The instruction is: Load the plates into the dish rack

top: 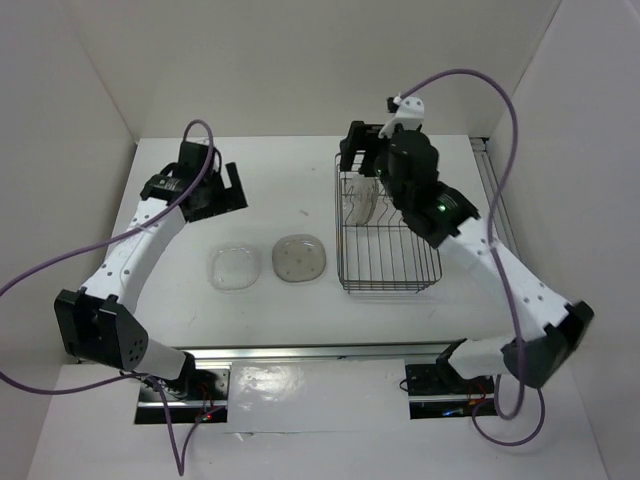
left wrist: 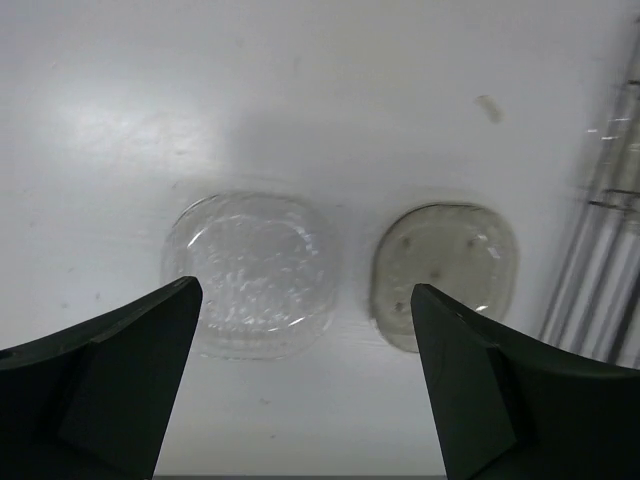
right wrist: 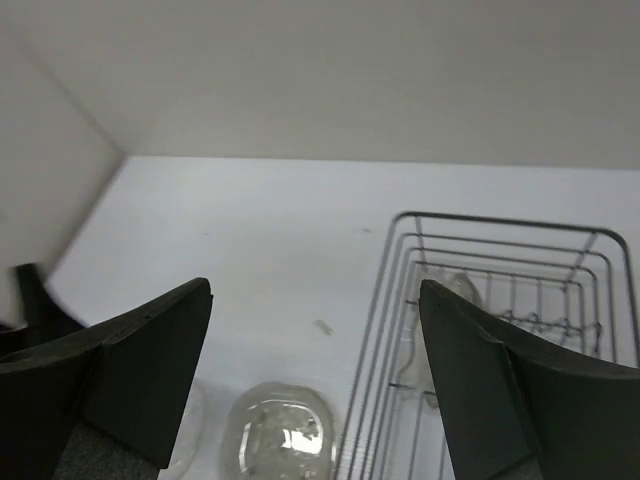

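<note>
The bare table by the clear plate's edge [top: 213, 269] [left wrist: 170, 264] opposite the tan plate leaves room for a finger. My left gripper will next move down and back onto that edge of the clear plate.
A clear plate [top: 235, 267] and a greyish-tan speckled plate [top: 298, 258] lie flat side by side on the white table, left of the dish rack [top: 388, 280]. Both show in the left wrist view, clear [left wrist: 250, 272] and tan [left wrist: 445, 272]. My left gripper [top: 222, 193] hovers behind them, open and empty [left wrist: 305, 290]. My right gripper [top: 358, 158] is open and empty [right wrist: 315, 288] above the rack's far left corner. At least one translucent plate [right wrist: 420, 345] stands on edge among the prongs at the rack's far end [top: 360, 205]. The tan plate also shows in the right wrist view [right wrist: 280, 442].
White walls close in the table at the back and both sides. The rack's wire side [left wrist: 605, 270] lies just right of the tan plate. A small mark [top: 305, 212] is on the table behind the plates. Purple cables loop above both arms.
</note>
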`<state>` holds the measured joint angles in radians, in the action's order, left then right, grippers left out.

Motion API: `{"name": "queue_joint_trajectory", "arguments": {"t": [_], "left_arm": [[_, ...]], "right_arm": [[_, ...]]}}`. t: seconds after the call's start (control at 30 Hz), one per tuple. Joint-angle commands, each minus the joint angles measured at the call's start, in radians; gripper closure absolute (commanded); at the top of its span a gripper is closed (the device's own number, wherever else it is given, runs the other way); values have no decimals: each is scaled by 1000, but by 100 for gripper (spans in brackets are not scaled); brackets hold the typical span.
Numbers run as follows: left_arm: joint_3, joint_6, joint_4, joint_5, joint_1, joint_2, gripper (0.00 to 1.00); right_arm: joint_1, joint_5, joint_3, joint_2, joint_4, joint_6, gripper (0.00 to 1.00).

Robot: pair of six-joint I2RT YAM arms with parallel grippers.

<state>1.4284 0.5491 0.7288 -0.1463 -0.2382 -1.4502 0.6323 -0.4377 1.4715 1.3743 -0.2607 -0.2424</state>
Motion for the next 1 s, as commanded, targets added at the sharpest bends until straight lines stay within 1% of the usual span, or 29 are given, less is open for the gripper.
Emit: {"name": "queue_joint_trajectory", "arguments": {"t": [0.0,0.03,0.07,0.13,0.23,0.27,0.37,0.47,0.53,0.63,0.7,0.77,0.8,0.83,0.93,0.97], "left_arm": [[-95,29,72,-6,63,68,0],[-120,29,72,-6,63,79,0],[-143,38,81,-6,63,70,0],[-224,52,81,-24,63,60,0],[-319,75,72,-64,63,39,0],[-336,75,63,-85,63,30,0],[-376,75,38,-119,63,-30,1],[-376,84,28,-119,63,-85,1],[-385,84,-6,-130,63,-96,1],[-394,84,-15,-121,76,-133,2],[-410,84,-29,-121,85,-151,4],[-421,109,-29,-107,106,-176,8],[-430,124,-38,-96,106,-185,8],[-430,136,-39,-96,106,-197,13],[-462,173,-75,-70,106,-207,13],[-462,173,-86,-70,106,-217,19]], "right_arm": [[14,226,-77,-108,49,46,8],[14,270,-138,-132,67,60,7],[14,343,-164,-150,81,69,5],[14,410,-224,-179,106,69,3],[14,456,-266,-199,127,58,3],[14,470,-304,-199,142,58,3],[14,502,-347,-218,167,48,3],[14,531,-359,-228,193,48,3],[14,531,-370,-228,204,48,3],[14,542,-381,-239,216,39,3],[14,542,-390,-248,227,38,3],[14,553,-390,-259,227,38,3],[14,553,-378,-259,227,38,3],[14,553,-378,-259,227,38,3],[14,562,-369,-259,227,38,3],[14,562,-358,-259,227,38,3]]}}
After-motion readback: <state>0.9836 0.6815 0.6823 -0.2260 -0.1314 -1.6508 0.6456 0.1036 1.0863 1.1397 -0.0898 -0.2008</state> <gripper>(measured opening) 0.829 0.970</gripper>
